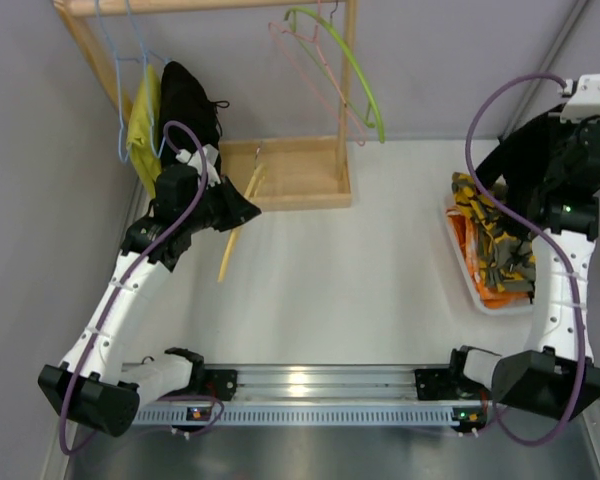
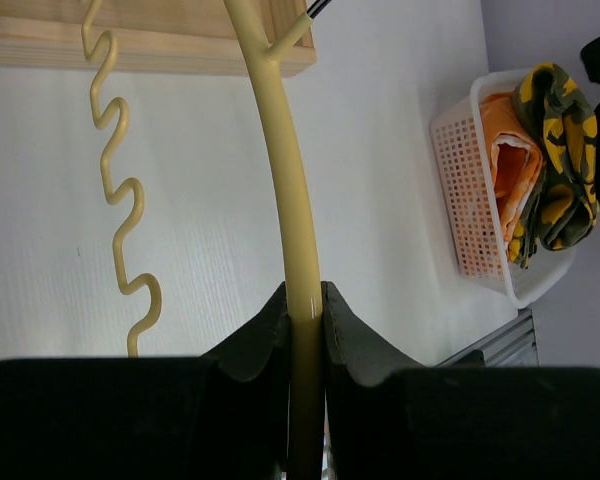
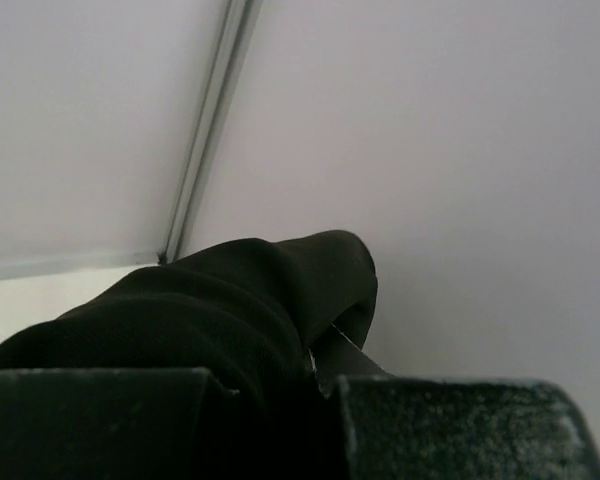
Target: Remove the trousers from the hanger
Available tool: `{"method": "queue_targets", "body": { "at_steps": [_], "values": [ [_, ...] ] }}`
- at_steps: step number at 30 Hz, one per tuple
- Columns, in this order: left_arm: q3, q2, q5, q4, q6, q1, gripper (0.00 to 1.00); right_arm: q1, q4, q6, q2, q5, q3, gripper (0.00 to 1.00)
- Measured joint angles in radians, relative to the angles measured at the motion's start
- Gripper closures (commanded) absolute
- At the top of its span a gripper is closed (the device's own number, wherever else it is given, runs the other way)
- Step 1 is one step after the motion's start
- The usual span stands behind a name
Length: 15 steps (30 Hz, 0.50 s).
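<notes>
The trousers (image 1: 518, 158) are still high above the basket, over the cloths, so my right gripper goes down and back next, fingers tilting downward, to release them.
The cream-yellow hanger (image 1: 229, 246) is bare and held out over the table. My left gripper (image 1: 242, 208) is shut on its curved arm. In the left wrist view the hanger (image 2: 288, 190) runs up between the closed jaws of the left gripper (image 2: 305, 305), with its wavy lower bar (image 2: 120, 200) to the left. The black trousers (image 1: 518, 158) hang bunched from my right gripper (image 1: 540, 165), high above the basket at the right. In the right wrist view the right gripper (image 3: 315, 365) is shut on the trousers (image 3: 230, 310).
A white basket (image 1: 458, 262) at the right holds camouflage cloth (image 1: 500, 245) and orange cloth. The wooden rack (image 1: 290, 175) at the back carries a second black garment (image 1: 185, 100), a yellow cloth (image 1: 143, 125), a green hanger (image 1: 355, 75) and a pink hanger (image 1: 305, 65).
</notes>
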Motion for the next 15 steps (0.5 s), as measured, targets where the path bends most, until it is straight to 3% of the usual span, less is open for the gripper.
{"method": "queue_targets", "body": {
  "at_steps": [8,15],
  "values": [
    [0.004,0.000,0.006,0.000,-0.001,0.000,1.00,-0.165,-0.033,0.082,-0.227,-0.057,-0.395,1.00],
    [0.008,0.000,0.019,0.001,-0.001,0.000,1.00,-0.251,-0.067,0.097,-0.324,-0.120,-0.589,1.00]
  ]
}}
